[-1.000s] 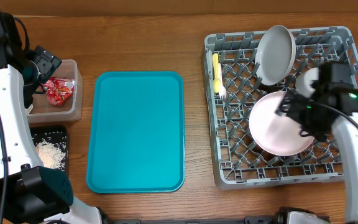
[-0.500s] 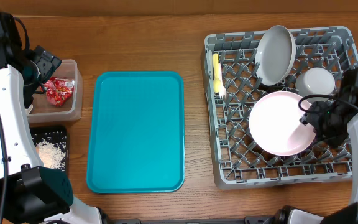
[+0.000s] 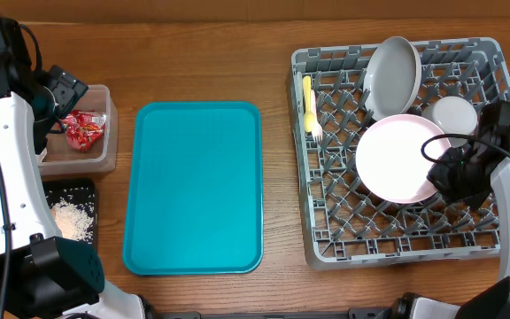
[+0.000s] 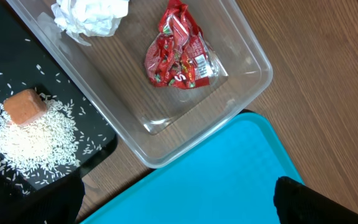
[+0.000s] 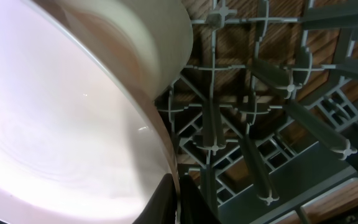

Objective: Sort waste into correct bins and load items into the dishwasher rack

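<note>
The pink plate [image 3: 397,158] leans nearly flat, so my right gripper needs to lift it next, turn it steeper, bring it down between the rack wires by its near edge and then release it.
In the grey dishwasher rack [image 3: 326,221] a pale pink plate [image 3: 397,158] stands tilted, and my right gripper [image 3: 445,175] is shut on its right rim. The right wrist view shows both fingers [image 5: 194,202] pinching that rim, with the pink plate [image 5: 61,124] filling the left. A white bowl [image 3: 454,115], a grey-white plate [image 3: 392,78] and a yellow spoon [image 3: 308,105] also sit in the rack. My left gripper [image 3: 58,91] hangs open over the clear tub [image 3: 104,155]. That tub [image 4: 253,74] holds a red wrapper [image 4: 179,56] and a napkin [image 4: 92,15]. The black tray [image 4: 101,146] holds rice [image 4: 36,134] and an orange cube [image 4: 25,106].
A large teal serving tray [image 3: 193,186] lies bare between the bins and the rack. Upright pegs of the rack [image 5: 260,124] stand close to the right of the held plate. The white bowl [image 5: 160,43] sits just behind the plate's rim.
My right gripper swung round to the plate's right rim and shut on it. The pink plate has shifted toward the far side of the rack. The left arm is still.
</note>
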